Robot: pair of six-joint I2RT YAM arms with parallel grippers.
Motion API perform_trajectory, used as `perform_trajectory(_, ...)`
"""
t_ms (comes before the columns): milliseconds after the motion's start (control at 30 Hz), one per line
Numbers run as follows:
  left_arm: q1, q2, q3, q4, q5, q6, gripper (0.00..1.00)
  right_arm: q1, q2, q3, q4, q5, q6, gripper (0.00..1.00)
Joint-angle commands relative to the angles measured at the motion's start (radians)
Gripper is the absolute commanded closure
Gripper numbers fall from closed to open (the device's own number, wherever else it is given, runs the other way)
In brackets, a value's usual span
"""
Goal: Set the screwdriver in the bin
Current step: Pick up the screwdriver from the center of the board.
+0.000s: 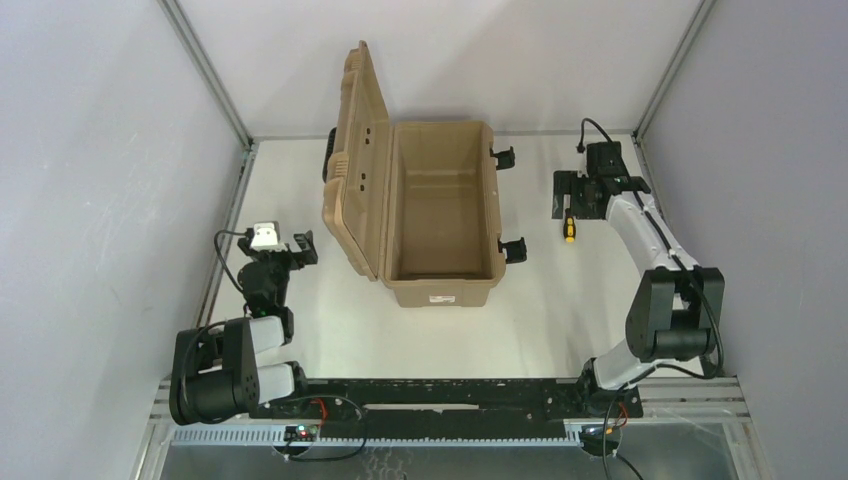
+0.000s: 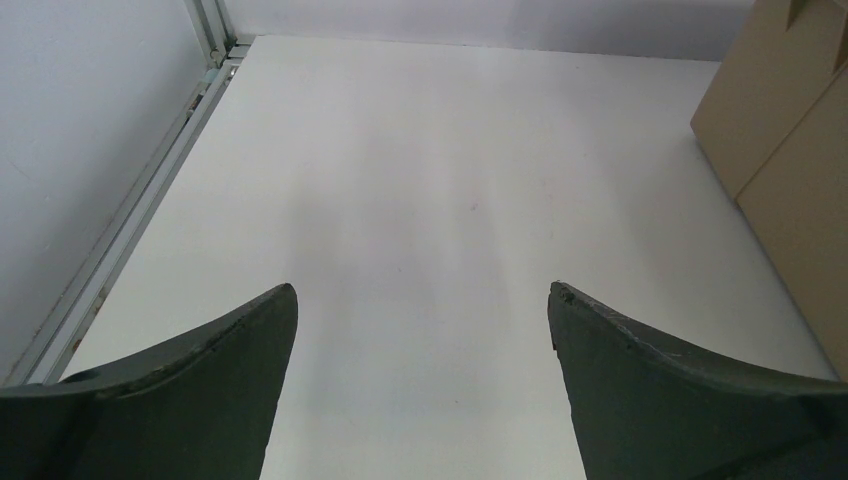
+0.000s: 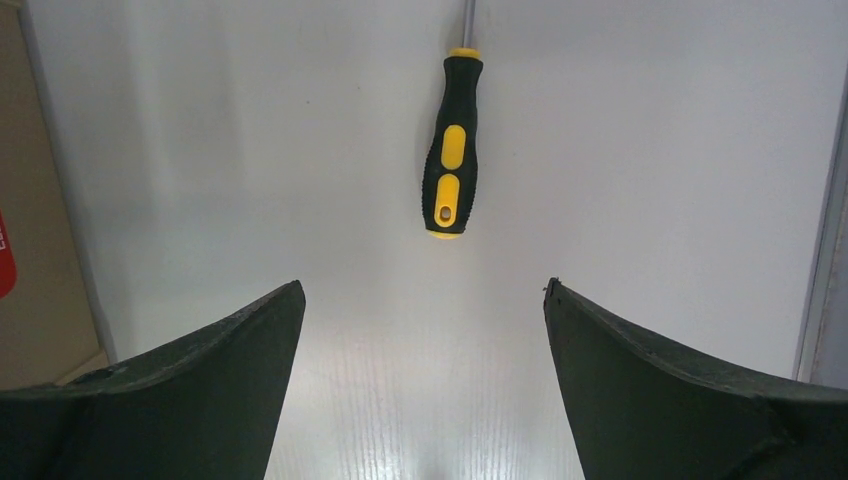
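My right gripper should next move down with its fingers open, to either side of the butt end of the screwdriver's handle (image 1: 570, 235) (image 3: 446, 207) below, because the handle already points lengthwise between them.
The screwdriver (image 1: 570, 228) lies flat on the white table, right of the bin (image 1: 442, 285). It has a yellow-and-black handle (image 3: 447, 150), and its thin shaft runs off the top of the right wrist view. The tan bin stands open in the middle, its ribbed lid (image 1: 358, 160) tipped up on the left side. My right gripper (image 1: 567, 195) hovers over the screwdriver's far end, pointing down. In the right wrist view this gripper (image 3: 422, 290) is open, with the handle's butt just beyond its fingertips and untouched. My left gripper (image 1: 292, 250) rests open near the left edge.
Black latches (image 1: 514, 249) stick out of the bin's right side toward the screwdriver. The bin's wall (image 3: 35, 250) shows at the left edge of the right wrist view. A metal frame rail (image 1: 225, 240) borders the table on the left. The bin's lid (image 2: 790, 130) shows at the right of the left wrist view.
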Motion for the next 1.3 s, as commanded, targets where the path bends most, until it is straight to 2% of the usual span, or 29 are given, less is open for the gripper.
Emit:
perform_trajectory(0, -0.005, 0.002, -0.018, 0.101, 0.0, -0.008, 0.0, -0.003, 0.058, 0.086, -0.081, 0.0, -0.018, 0.02)
perform_trajectory(500, -0.004, 0.002, -0.019, 0.101, 0.0, -0.009, 0.0, -0.007, 0.324, 0.346, -0.243, 0.031, -0.022, 0.06)
perform_trajectory(833, -0.005, 0.002, -0.019, 0.101, 0.0, -0.009, 0.0, -0.007, 0.437, 0.385, -0.259, 0.035, -0.019, 0.1)
perform_trajectory(1267, -0.005, 0.002, -0.02, 0.101, 0.0, -0.009, 0.0, -0.047, 0.534, 0.382, -0.215, 0.021, -0.001, 0.24)
